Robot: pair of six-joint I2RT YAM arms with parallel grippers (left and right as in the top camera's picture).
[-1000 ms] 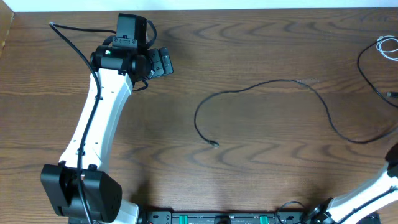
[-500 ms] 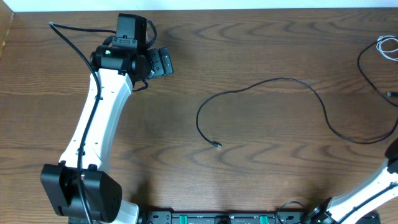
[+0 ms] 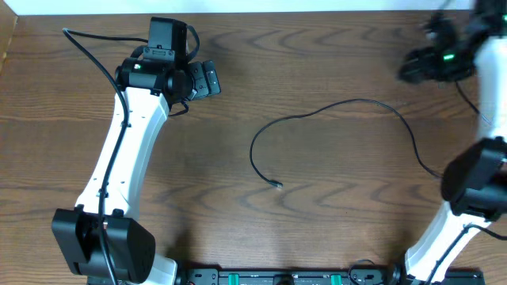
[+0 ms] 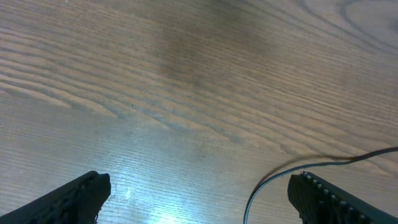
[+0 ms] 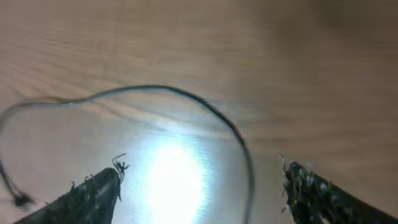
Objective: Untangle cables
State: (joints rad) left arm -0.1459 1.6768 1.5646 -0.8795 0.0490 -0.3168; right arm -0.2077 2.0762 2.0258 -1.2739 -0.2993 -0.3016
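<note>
I will next swing my right gripper to the left in the overhead view, back and down to the cable (image 3: 263, 176) (image 5: 11, 186) beside the plug end, which lies free on open wood.
A long thin black cable (image 3: 358, 100) lies loose across the middle of the table, arching from its small plug end (image 3: 277, 184) up and over toward the right, where it passes behind the right arm. My right gripper (image 3: 405, 66) hovers blurred at the far right and stands open. In the right wrist view the cable (image 5: 155, 90) curves over the wood ahead of the open right gripper (image 5: 203, 177), held by nothing. My left gripper (image 3: 209, 79) is open at the back, left of centre. In its wrist view the cable (image 4: 298, 168) runs near the right finger of the open left gripper (image 4: 199, 186).
A second thin black cable (image 3: 467, 101) runs along the right edge beside the right arm (image 3: 467, 182). The left arm (image 3: 127, 150) slants across the left side. A black bar with green connectors (image 3: 277, 278) lines the front edge.
The right arm has swung from the lower right corner up to the far right of the table, and its gripper has gone from shut to open. The cable shifted slightly. The left arm stayed still.
</note>
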